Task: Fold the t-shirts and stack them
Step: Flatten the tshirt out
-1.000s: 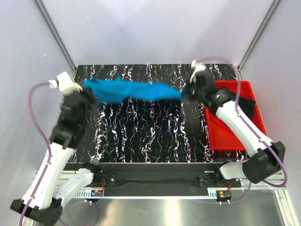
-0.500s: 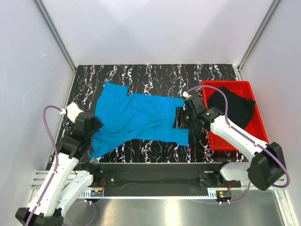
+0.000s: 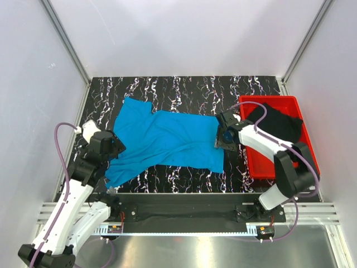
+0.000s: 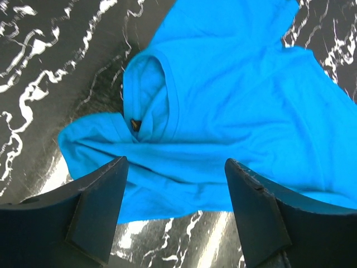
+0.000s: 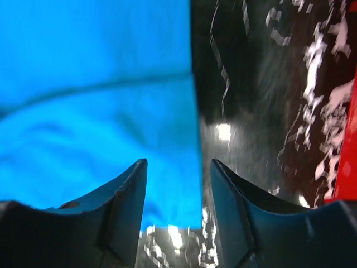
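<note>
I will move my right gripper outward and down onto the fold's end at the shirt's border [image 5: 187, 81], because that border already runs between the gripper's open fingers.
The sky-blue t-shirt [image 3: 167, 139] lies spread out, lengthways left to right, on the black marbled table [image 3: 184, 177]. Its collar and a small tag [image 4: 135, 124] show in the left wrist view. My left gripper [image 3: 115, 148] hovers open over the shirt's collar end [image 4: 234, 89], nothing between its fingers. My right gripper [image 3: 223, 137] stands open over the shirt's right edge [image 5: 95, 111], its jaws straddling the cloth's border without gripping it. The black t-shirt [image 3: 277, 124] lies crumpled in the red tray [image 3: 266, 167] at the right.
The red tray sits against the table's right edge, just beside my right arm. White walls and metal corner posts close in the back and sides. A dark rail runs along the near edge by the arm bases.
A second ago both grippers held the blue shirt stretched in the air near the back. It now lies flat on the table, and both grippers have opened and let go.
</note>
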